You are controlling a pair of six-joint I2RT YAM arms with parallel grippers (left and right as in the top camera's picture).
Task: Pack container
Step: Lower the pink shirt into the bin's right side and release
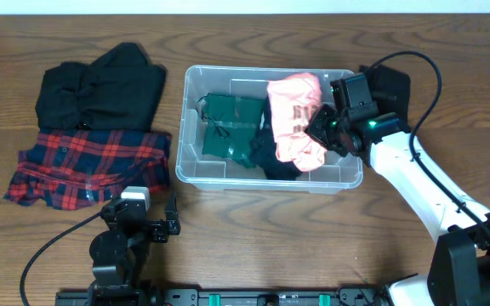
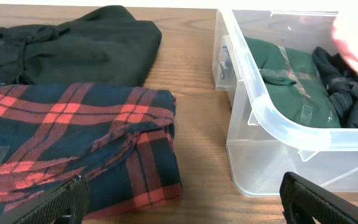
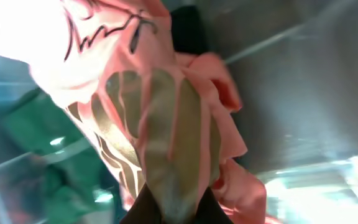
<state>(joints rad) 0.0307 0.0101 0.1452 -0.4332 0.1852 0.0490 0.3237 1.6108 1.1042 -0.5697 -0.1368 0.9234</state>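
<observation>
The right gripper moves down next toward the container's bare bottom below it, beside the black garment, and releases the pink printed garment (image 1: 296,115) into that open space.
The clear plastic container (image 1: 196,127) sits mid-table and holds a folded green garment (image 1: 230,126) and a black garment (image 1: 270,153). My right gripper (image 1: 323,127) is shut on a pink printed garment (image 1: 296,115) and holds it over the container's right half; in the right wrist view the pink garment (image 3: 166,124) fills the frame between my fingers (image 3: 174,208). My left gripper (image 1: 147,223) is open and empty, low near the table's front, left of the container (image 2: 272,124).
A folded red-and-navy plaid shirt (image 1: 92,166) lies left of the container, with a black garment (image 1: 100,85) behind it. Both also show in the left wrist view, the plaid shirt (image 2: 73,143) near and the black garment (image 2: 73,43) beyond.
</observation>
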